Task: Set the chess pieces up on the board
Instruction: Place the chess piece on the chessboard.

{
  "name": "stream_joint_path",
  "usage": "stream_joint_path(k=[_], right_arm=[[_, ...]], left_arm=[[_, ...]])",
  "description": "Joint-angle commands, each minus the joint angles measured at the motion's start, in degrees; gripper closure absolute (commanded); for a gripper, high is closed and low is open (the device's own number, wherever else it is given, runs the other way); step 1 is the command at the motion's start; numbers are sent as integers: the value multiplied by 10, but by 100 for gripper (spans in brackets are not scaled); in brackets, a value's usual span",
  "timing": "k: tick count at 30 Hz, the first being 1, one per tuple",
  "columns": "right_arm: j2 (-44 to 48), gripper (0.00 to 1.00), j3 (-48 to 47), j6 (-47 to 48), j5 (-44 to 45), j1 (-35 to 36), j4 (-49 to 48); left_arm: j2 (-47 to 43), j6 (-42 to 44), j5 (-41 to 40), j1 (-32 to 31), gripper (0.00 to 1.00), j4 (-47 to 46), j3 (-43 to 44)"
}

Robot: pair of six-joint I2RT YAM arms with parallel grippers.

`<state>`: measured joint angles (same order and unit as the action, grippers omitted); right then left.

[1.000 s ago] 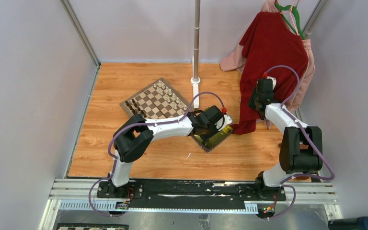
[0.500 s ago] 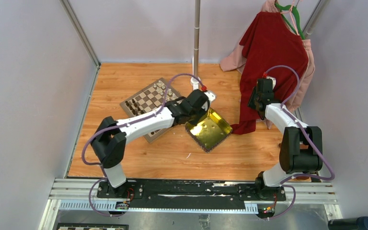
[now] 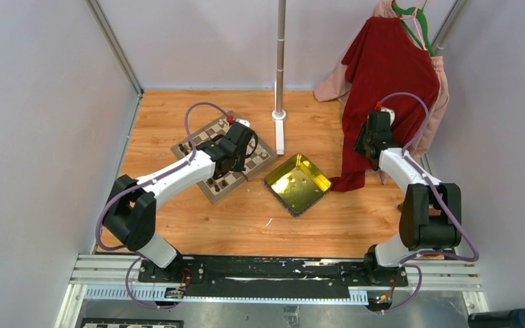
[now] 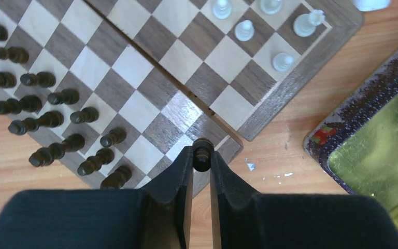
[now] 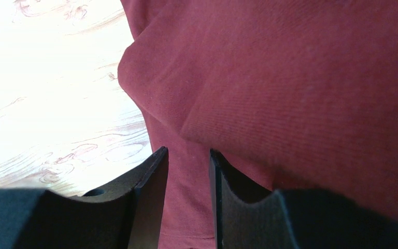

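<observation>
The left gripper shifts down and to the left in the wrist view to the front row's empty light square (image 4: 141, 152) next, lowers and releases.
The board (image 3: 205, 137) lies at an angle on the wooden floor. In the left wrist view, several dark brown chess pieces (image 4: 57, 114) stand in two rows along the left side of the board (image 4: 134, 67). A few cream-white pieces (image 4: 246, 30) stand at its far right corner. My left gripper (image 3: 238, 147) hovers over the board's near corner. It (image 4: 202, 149) is shut on a dark brown piece (image 4: 202, 156) held at the fingertips. My right gripper (image 3: 366, 142) is at the red garment, and its jaws (image 5: 188, 151) are open with the cloth behind them.
A shiny yellow square tray (image 3: 297, 183) lies right of the board, and its rim shows in the left wrist view (image 4: 342, 119). A metal pole with a white base (image 3: 279, 116) stands behind. A red garment (image 3: 389, 68) hangs over a pink one at the back right.
My left arm swung left from above the yellow tray to the board's near corner, carrying the dark piece. The right arm has not moved.
</observation>
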<state>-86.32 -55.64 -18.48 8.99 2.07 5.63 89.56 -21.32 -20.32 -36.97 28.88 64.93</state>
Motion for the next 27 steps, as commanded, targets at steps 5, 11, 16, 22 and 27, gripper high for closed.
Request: stream_joint_path(k=[5, 11, 16, 22, 27], right_arm=[[14, 61, 7, -4, -1, 4, 6], [13, 62, 8, -3, -3, 5, 4], [9, 62, 6, -3, -5, 7, 3], [6, 62, 5, -3, -7, 8, 3], [5, 62, 4, -2, -7, 7, 2]], left_arm=[[-26, -85, -26, 37, 100, 9, -33], [-30, -112, -8, 67, 100, 5, -56], [-31, -126, 2, 83, 100, 1, -67], [-30, -140, 14, 97, 100, -1, -79], [-25, -143, 17, 104, 100, 2, -81]])
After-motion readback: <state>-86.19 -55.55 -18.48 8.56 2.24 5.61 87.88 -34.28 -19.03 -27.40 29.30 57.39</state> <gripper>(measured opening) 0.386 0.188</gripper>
